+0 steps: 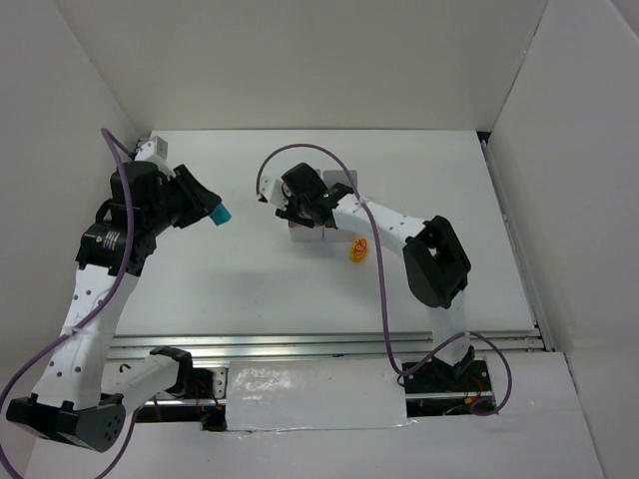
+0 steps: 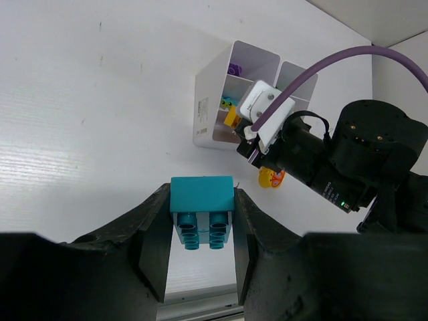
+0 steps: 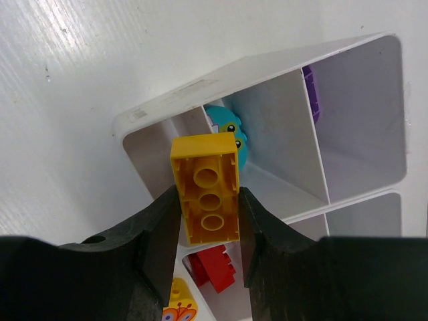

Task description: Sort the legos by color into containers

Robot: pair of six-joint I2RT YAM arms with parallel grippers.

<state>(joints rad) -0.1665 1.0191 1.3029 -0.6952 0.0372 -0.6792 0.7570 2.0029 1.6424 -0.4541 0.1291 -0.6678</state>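
The left gripper moves to the right in the top view and down over the teal printed brick's compartment next, and lets go there because the colors match.
My left gripper is shut on a teal brick, held above the table well left of the containers; in the left wrist view the brick sits between the fingers. My right gripper is shut on a plain yellow brick, held over the near corner of the white containers. In the right wrist view the containers hold a teal printed brick, a purple brick and a red brick in separate compartments.
A yellow brick with an orange print lies on the table just in front of the containers, at their right corner; it also shows in the left wrist view and the right wrist view. White walls enclose the table on three sides. A metal rail runs along the near edge.
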